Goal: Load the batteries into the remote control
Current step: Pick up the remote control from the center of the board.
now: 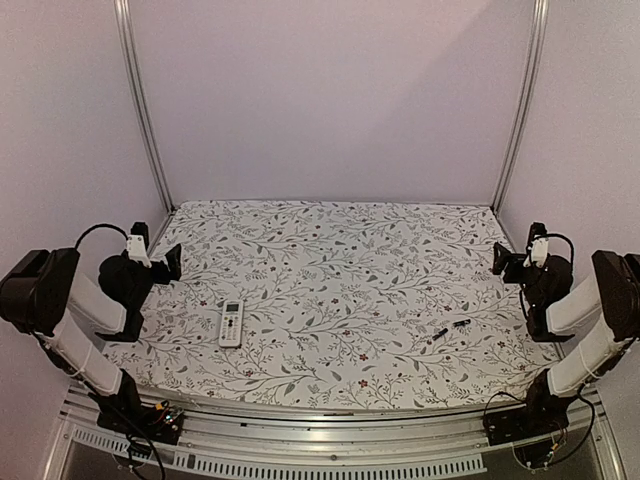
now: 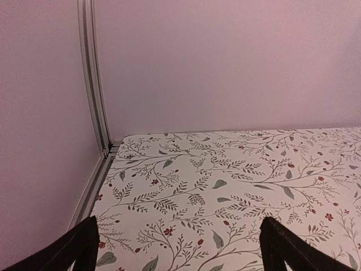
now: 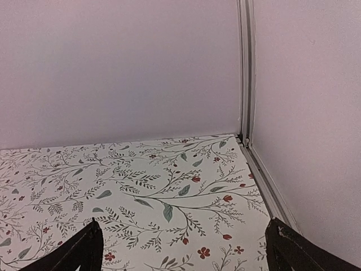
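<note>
The left gripper moves down and to its right in the top view onto the remote's screen end [image 1: 233, 306] next, as bare cloth is on either side of that end.
The white remote control [image 1: 231, 323] lies face up on the floral table at the near left, screen end away from me. Two small dark batteries [image 1: 461, 323] [image 1: 439, 334] lie apart from it at the near right. My left gripper [image 1: 172, 262] is open and empty, raised at the left edge, behind and left of the remote. My right gripper [image 1: 497, 258] is open and empty, raised at the right edge, behind the batteries. Both wrist views show only open black fingertips [image 2: 84, 243] [image 3: 287, 248] over bare cloth; remote and batteries are out of those views.
The floral tablecloth [image 1: 340, 270] covers the table. Pale walls and aluminium posts [image 1: 145, 110] [image 1: 520, 110] close in the back and sides. A metal rail [image 1: 320, 430] runs along the near edge by the arm bases.
</note>
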Controlling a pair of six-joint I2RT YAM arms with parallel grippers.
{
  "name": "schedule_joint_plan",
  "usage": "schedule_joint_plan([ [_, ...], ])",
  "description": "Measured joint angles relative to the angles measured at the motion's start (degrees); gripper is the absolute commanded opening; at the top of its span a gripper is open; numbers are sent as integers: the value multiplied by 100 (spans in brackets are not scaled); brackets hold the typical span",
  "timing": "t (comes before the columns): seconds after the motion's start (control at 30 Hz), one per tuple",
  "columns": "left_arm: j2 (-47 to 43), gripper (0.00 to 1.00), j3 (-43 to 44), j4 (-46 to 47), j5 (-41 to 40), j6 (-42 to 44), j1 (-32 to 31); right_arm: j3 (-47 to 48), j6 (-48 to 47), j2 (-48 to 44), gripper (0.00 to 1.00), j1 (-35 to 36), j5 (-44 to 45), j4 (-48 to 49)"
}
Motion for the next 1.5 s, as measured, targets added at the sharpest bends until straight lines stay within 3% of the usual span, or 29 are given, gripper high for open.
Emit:
schedule_joint_plan([
  [0.27,-57,100,96,-297,-111,-28,0,1119,494,-1580,99,0,-155,-2332],
  [0.37,-173,100,1141,-1941,-555,-164,-9,1506,946,-1971,99,0,-332,-3069],
  [0.47,4,100,3311,-4291,-754,-260,-2,1838,1351,-2181,99,24,-437,-3910],
  [0.57,92,100,4935,-6269,-463,-387,-90,2144,1683,-2352,99,149,-468,-4677],
  [0.7,33,100,5394,-8277,-160,-433,-748,2496,1923,-2500,99,623,-332,-5497],
  [0.9,114,100,4631,-10421,125,-343,-2444,3008,1943,-2358,99,1543,96,-6319],
  [1.03,114,100,4472,-10979,326,-367,-2931,3042,1976,-2221,99,1779,243,-6548],
  [1.5,988,100,4465,-10981,236,-863,-2940,2793,2081,-2229,99,2059,699,-6791],
])
